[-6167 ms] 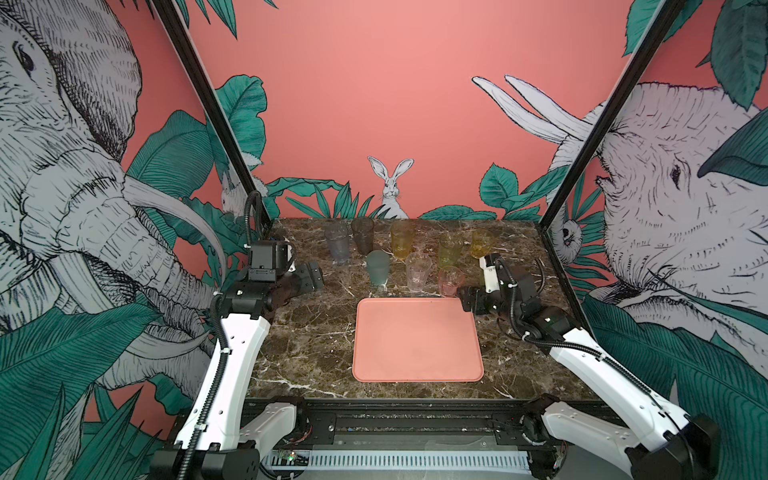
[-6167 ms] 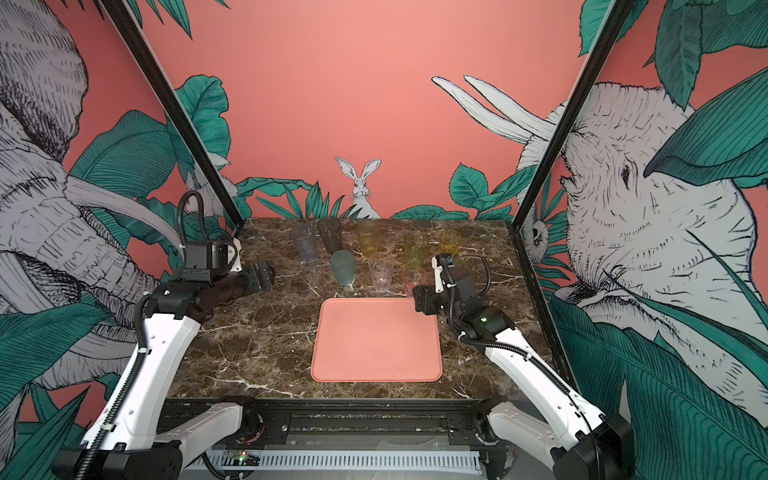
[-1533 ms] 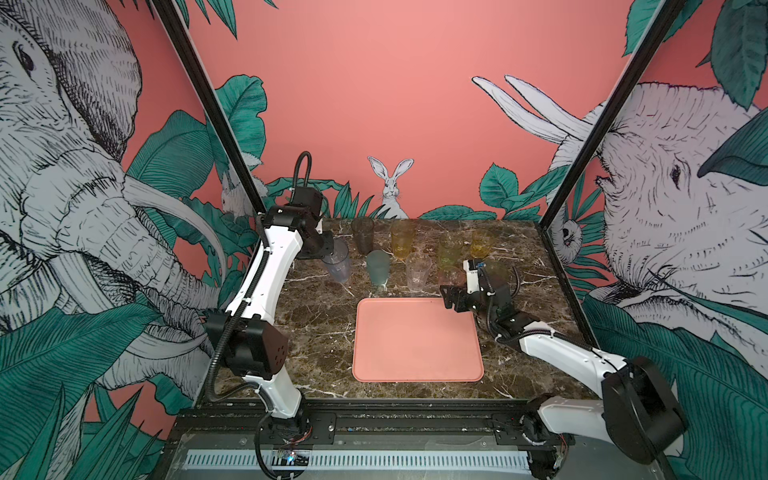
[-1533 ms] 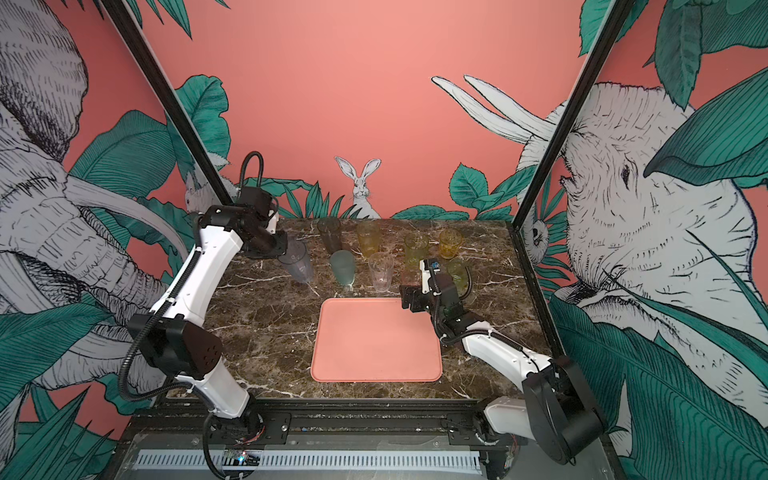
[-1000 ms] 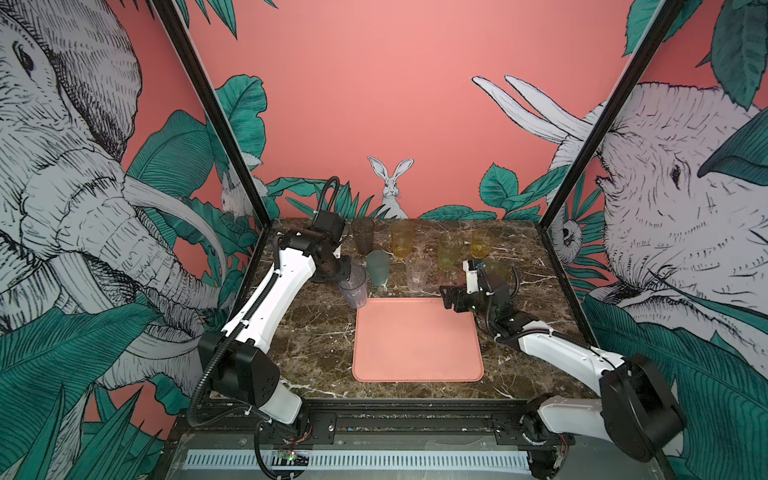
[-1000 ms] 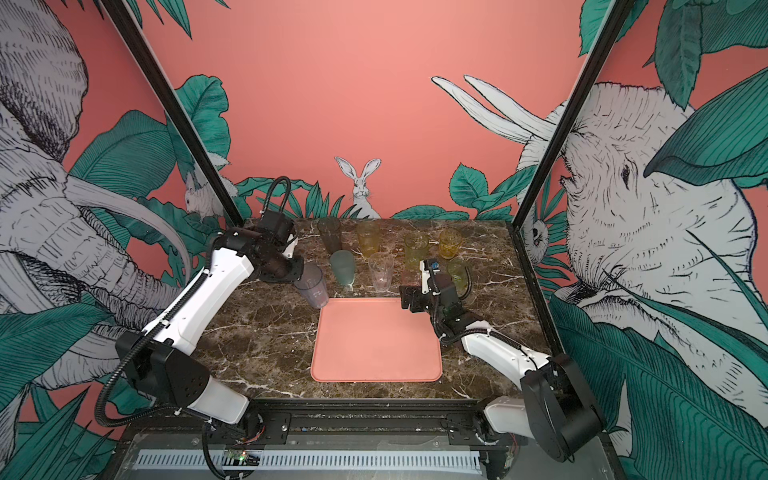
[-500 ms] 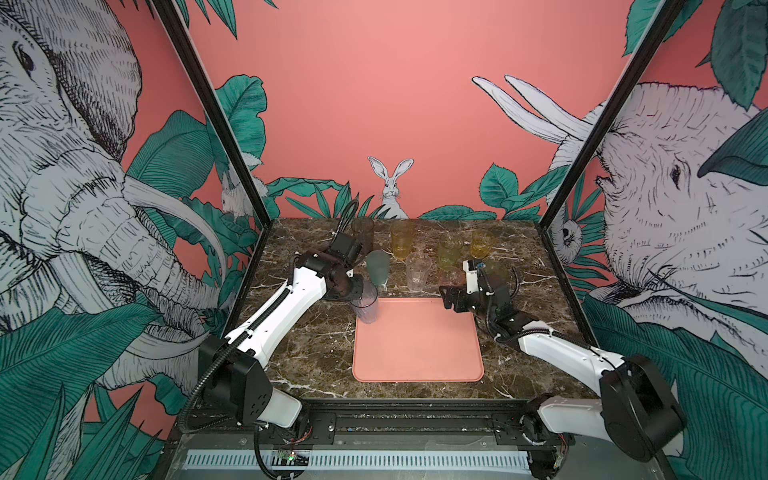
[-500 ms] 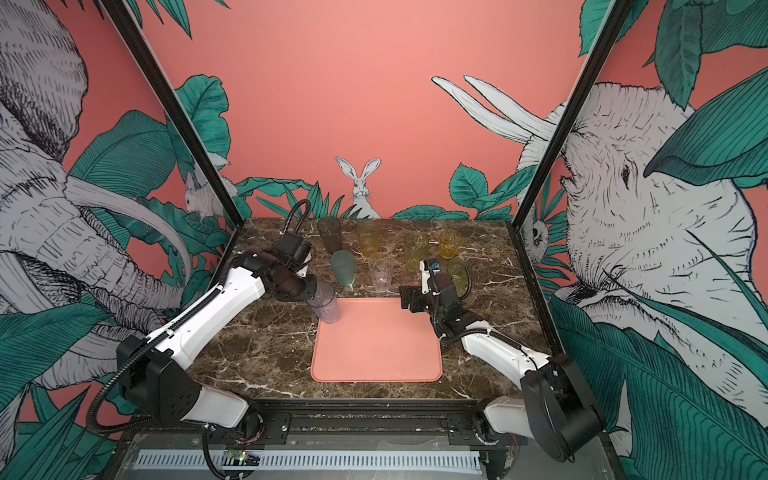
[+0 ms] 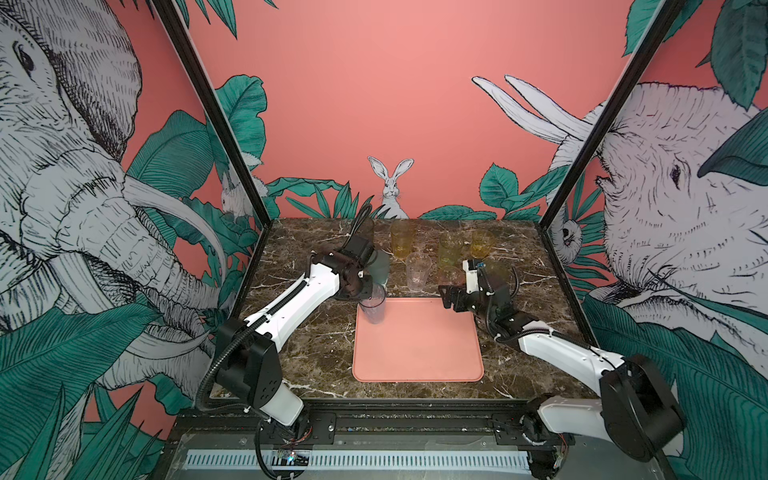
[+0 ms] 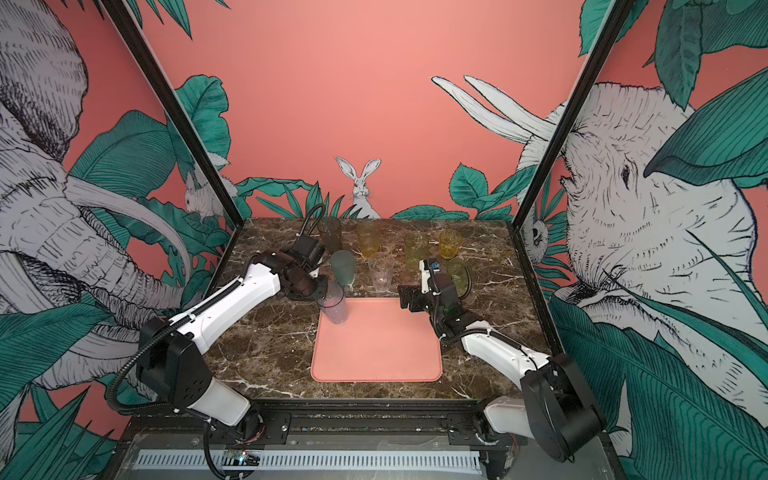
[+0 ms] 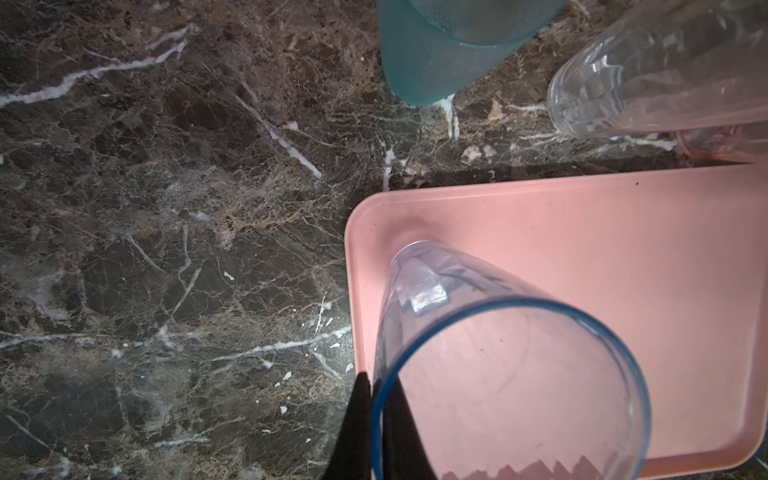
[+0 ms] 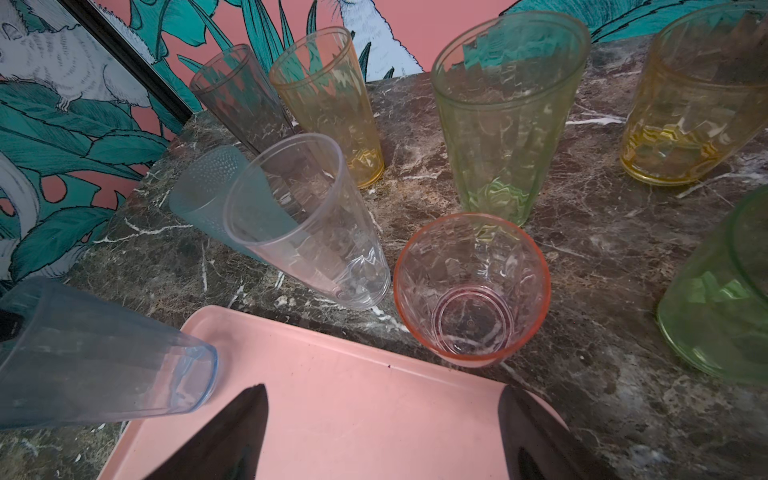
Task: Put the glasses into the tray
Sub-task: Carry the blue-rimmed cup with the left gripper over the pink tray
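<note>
My left gripper needs to move the bluish glass gently and slightly outward into the tray's far corner (image 11: 390, 220) by the teal glass next, then let go of it, because bare tray shows beyond the bluish glass's base.
My left gripper (image 9: 365, 291) (image 11: 372, 376) is shut on the rim of a tall bluish glass (image 9: 373, 309) (image 11: 498, 353), one finger inside and one outside. The glass stands nearly upright with its base at the far left corner of the salmon-pink tray (image 9: 417, 353) (image 10: 376, 353). I cannot tell whether the base touches the tray. My right gripper (image 9: 446, 297) (image 12: 382, 390) is open and empty above the tray's far right edge. Just beyond that edge stands a short pink glass (image 12: 469, 286).
Behind the tray on the marble stand a clear glass (image 9: 417, 270), a teal glass (image 10: 343, 268), a smoky grey glass (image 10: 329, 232), a tall amber glass (image 9: 402, 243), a tall green glass (image 9: 451, 249), a short amber glass (image 9: 482, 243) and a short green glass (image 12: 723, 299).
My left arm has carried the bluish glass from the far left of the table to the tray's far left corner and lowered it. The right arm has moved a little to the left and lower.
</note>
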